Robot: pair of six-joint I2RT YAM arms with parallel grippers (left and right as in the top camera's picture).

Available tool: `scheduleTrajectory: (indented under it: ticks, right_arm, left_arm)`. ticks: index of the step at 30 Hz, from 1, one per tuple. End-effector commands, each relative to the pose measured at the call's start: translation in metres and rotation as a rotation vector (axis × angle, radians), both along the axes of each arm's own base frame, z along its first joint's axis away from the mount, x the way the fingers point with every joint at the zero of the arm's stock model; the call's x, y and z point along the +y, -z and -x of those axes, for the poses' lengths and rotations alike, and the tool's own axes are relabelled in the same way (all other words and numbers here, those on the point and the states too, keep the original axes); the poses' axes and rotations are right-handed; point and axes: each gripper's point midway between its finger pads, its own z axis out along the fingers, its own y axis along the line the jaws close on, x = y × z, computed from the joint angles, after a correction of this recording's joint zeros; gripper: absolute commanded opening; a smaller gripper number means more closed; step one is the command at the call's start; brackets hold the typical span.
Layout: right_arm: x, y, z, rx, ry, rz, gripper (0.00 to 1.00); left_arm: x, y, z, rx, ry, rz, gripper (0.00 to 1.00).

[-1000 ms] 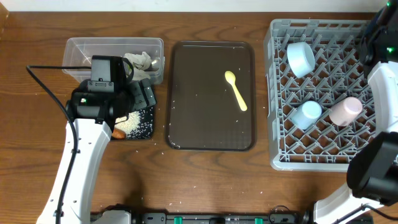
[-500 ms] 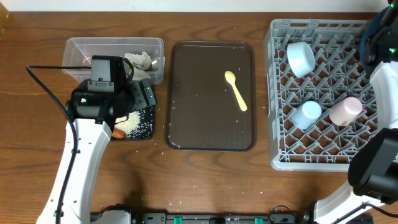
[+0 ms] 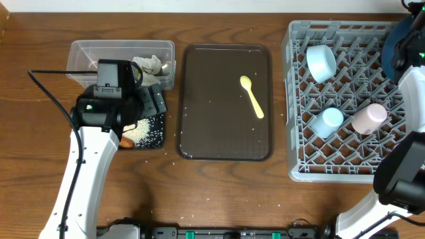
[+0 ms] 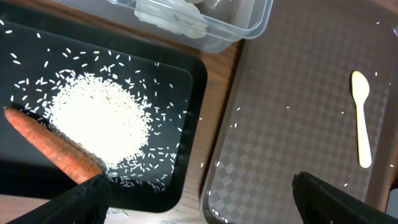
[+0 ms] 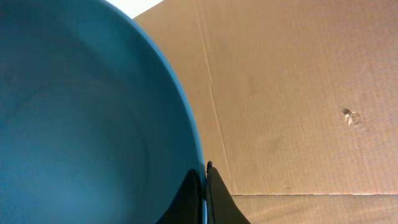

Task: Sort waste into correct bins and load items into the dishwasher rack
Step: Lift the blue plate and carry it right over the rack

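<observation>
I should move my right gripper left in the overhead view next and release the dark blue plate [image 5: 81, 124], as the rack's empty far wires are on that side.
My left gripper [image 4: 205, 208] is open and empty, low over the black tray [image 4: 186, 93], which holds a rice pile [image 4: 99, 121] and a carrot piece [image 4: 53, 149]. Crumpled tissue [image 3: 151, 64] lies in the clear tub [image 3: 86, 46]. I cannot pick out the green-yellow scrap. The yellow spoon [image 3: 252, 96] lies on the brown tray [image 3: 199, 99]. The grey rack [image 3: 295, 133] holds the white bowl [image 3: 321, 62], light blue cup [image 3: 328, 121] and pink cup [image 3: 369, 118]. My right gripper [image 5: 204, 186] is shut on the rim of the dark blue plate [image 5: 81, 124], held above the rack's far right corner [image 3: 392, 41].
Loose rice grains are scattered on the brown tray and the wood table. A black cable [image 3: 50, 83] loops left of the left arm. Brown cardboard [image 5: 298, 93] fills the background behind the plate in the right wrist view.
The right arm has shifted slightly right and up at the frame's edge with the blue plate. The left arm has not moved.
</observation>
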Motion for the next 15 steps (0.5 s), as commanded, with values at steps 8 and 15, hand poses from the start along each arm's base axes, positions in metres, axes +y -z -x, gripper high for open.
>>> scheduleTrajectory:
  ticks: [8, 15]
  right_arm:
    - [0.017, 0.012, -0.013, 0.08, -0.037, 0.038, 0.01]
    - [0.008, -0.012, -0.012, 0.129, -0.017, 0.169, 0.01]
  left_arm:
    - [0.003, -0.002, -0.003, -0.003, -0.01, -0.007, 0.95]
    - [0.003, -0.002, -0.003, -0.003, -0.01, -0.007, 0.95]
